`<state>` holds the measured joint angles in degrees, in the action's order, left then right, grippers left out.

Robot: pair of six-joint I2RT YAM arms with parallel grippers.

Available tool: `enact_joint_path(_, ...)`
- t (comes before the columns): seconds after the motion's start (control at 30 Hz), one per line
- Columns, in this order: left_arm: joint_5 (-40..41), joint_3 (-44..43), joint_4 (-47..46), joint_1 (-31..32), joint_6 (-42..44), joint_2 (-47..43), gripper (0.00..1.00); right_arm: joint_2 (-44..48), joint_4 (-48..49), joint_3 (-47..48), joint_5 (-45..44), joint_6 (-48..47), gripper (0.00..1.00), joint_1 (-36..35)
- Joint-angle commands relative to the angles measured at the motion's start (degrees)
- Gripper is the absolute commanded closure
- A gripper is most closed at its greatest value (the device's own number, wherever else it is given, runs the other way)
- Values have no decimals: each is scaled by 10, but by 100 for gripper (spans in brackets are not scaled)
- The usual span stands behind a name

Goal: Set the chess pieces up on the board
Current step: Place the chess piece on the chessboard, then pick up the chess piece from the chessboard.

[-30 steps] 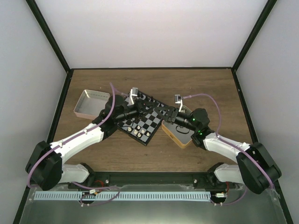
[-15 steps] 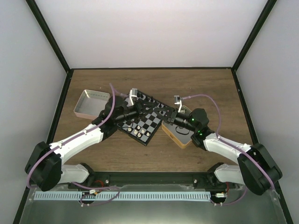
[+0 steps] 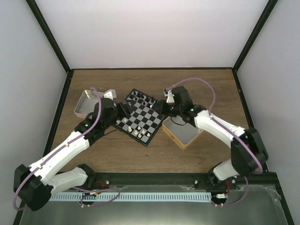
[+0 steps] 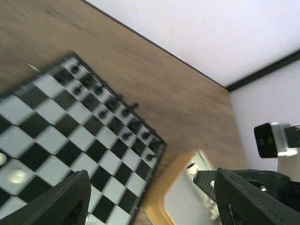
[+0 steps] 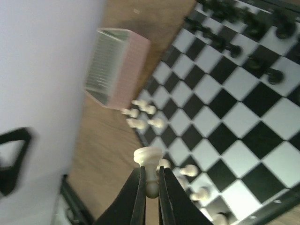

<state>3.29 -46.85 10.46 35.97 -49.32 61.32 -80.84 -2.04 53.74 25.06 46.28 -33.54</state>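
I will move my right gripper back, left in the top view, then down onto the pale square beside the front white pieces, since that square is empty.
The board lies turned like a diamond between my arms. Black figures line its far edge, and several cream-white chess pieces stand along its near edge. My right gripper is shut on one white piece, held above the board with other white pieces below it. From above, the right gripper hangs over the board's right corner. My left gripper is open with nothing between its fingers, above the board. From above, the left gripper sits at the board's left corner.
A pink-sided tin sits left of the board, and it also shows in the right wrist view as the pink tin. A yellow tin lies against the board's right side, with a few pale pieces in the yellow tin. Black posts frame the wooden table.
My right gripper took a white piece from my left gripper near the board's right corner. My left gripper opened and drew back left to the board's left corner.
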Motion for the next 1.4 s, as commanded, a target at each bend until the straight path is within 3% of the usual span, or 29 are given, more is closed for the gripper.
enact_joint_path(0.0, 127, -28, 103, -13, 102, -41, 25, -83, -261, 107, -91, -160, 99, -13)
enact_joint_path(0.23, 141, -27, 128, -21, 146, -58, 24, -200, -435, 237, -189, -252, 99, -53)
enact_joint_path(0.67, 120, 0, 101, -31, 170, -54, 24, -318, -548, 350, -262, -297, 99, -122)
enact_joint_path(0.87, 113, 6, 97, -34, 175, -55, 24, -345, -561, 385, -260, -303, 94, -128)
enact_joint_path(1.03, 119, 5, 103, -39, 172, -57, 24, -351, -562, 402, -261, -300, 77, -130)
enact_joint_path(1.37, 112, 6, 102, -43, 174, -60, 24, -325, -510, 353, -247, -257, 76, -130)
